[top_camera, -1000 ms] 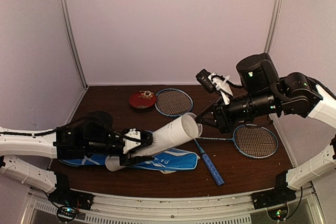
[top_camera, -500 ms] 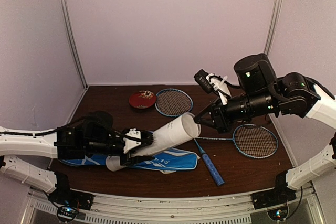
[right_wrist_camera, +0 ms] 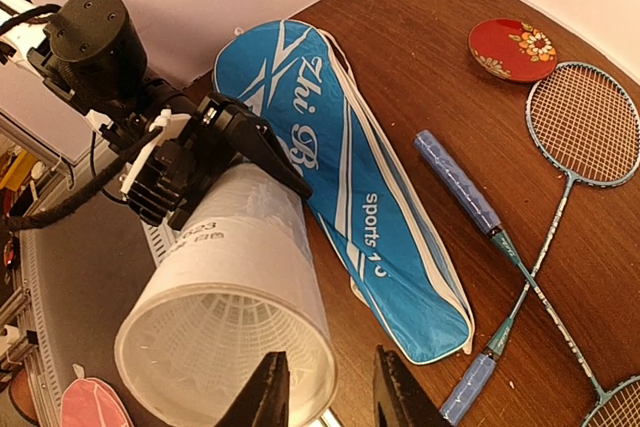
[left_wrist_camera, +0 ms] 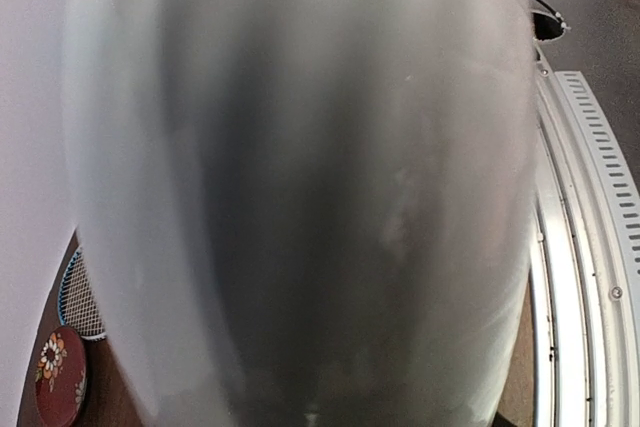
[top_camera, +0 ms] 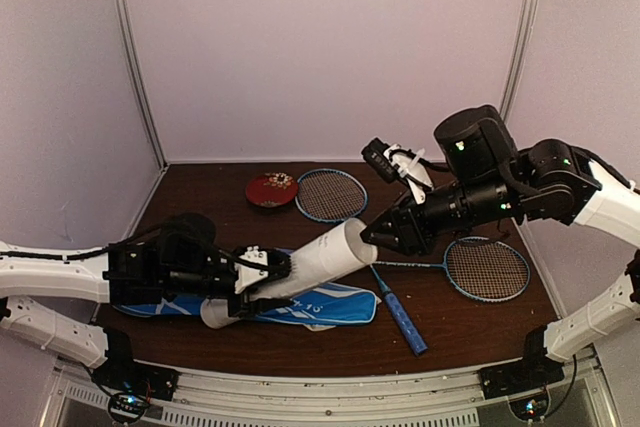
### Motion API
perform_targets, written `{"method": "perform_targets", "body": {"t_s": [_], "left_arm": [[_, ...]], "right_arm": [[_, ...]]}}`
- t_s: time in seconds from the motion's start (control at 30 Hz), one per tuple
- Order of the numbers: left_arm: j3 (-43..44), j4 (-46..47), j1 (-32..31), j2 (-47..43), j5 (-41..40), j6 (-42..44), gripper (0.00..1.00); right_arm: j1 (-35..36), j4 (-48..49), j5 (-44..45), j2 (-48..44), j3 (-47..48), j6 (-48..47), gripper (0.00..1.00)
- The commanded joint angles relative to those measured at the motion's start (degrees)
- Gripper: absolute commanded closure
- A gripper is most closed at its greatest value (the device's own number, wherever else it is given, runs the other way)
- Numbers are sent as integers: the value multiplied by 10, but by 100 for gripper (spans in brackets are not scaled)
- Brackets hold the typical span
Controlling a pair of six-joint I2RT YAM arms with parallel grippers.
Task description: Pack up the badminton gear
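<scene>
The tube (top_camera: 325, 259) goes outward in my left gripper next, then down to the bare tabletop (top_camera: 205, 187) beside the red dish, and the gripper releases it there.
My left gripper (top_camera: 262, 277) is shut on the long white tube (top_camera: 325, 259), holding it tilted above the table with its open mouth up and to the right. The tube (left_wrist_camera: 300, 197) fills the left wrist view and hides the fingers there. My right gripper (right_wrist_camera: 330, 387) stands open right at the tube's mouth (right_wrist_camera: 225, 347), one finger before the opening, the other just outside the rim. A white shuttlecock (right_wrist_camera: 200, 332) sits inside the tube. The blue racket bag (right_wrist_camera: 340, 177) lies flat under the tube. Two rackets (top_camera: 331, 194) (top_camera: 486, 268) lie crossed, one blue handle (top_camera: 403, 322) toward me, the other to the left.
A small red round dish (top_camera: 271, 188) sits at the back, left of the far racket head. The booth's walls close in the table on three sides. A metal rail (left_wrist_camera: 590, 247) runs along the near edge.
My right arm has moved left and down to the tube's mouth, and its jaws have drawn closer together. The left arm and the tube have stayed still.
</scene>
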Motion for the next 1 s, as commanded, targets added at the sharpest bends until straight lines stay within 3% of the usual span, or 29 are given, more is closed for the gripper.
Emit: {"method": "perform_targets", "body": {"t_s": [0.0,0.23,0.37,0.6,0.77,0.97], "left_arm": [[-1,89,-1,-30,34,7,59],[18,85,-1,-34,58,15,59],[29,78,-1,-24,42,-11,59],[47,8,43,-17,-9,-47,58],[111,-66,106,3,-59,-68,58],[291,-177,259,121,-119,-155,56]], "right_arm": [[6,18,-23,12,-15,-4,68],[5,40,-61,19,-26,-10,61],[-12,42,-57,-3,-30,-13,52],[-102,110,-71,-117,-61,5,31],[-130,140,-73,-149,-58,8,20],[-152,189,-100,-163,-123,28,7]]}}
